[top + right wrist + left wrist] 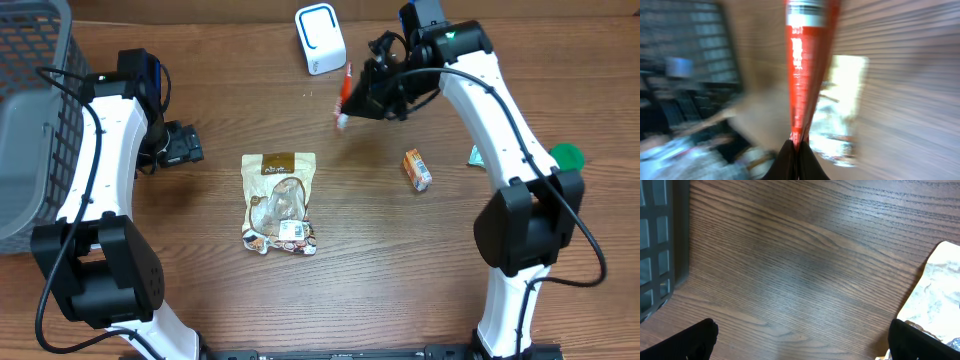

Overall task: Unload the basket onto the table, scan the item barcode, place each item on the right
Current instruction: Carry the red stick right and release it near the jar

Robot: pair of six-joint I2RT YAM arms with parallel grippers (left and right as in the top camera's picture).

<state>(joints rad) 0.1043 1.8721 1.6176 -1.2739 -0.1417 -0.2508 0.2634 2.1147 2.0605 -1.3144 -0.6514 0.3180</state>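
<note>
My right gripper swings back and down onto the bare wood next and releases the packet's end there, since that wood lies open beside the orange box.
A thin red packet (344,95) hangs above the table, just below and to the right of the white barcode scanner (320,38) at the back. My right gripper (354,100) is shut on the packet's end. In the blurred right wrist view the red packet (807,65) runs straight up from my closed right gripper (797,155). My left gripper (186,145) rests low over the table at the left, open and holding nothing. The left wrist view shows bare wood across my left gripper (802,345), between its two dark fingertips (695,340).
A tan and white snack bag (281,200) lies mid-table, its edge showing as the bag (940,290) in the left wrist view. An orange box (417,169), a small teal packet (476,155) and a green round thing (566,156) lie to the right. A grey basket (30,120) stands at the far left.
</note>
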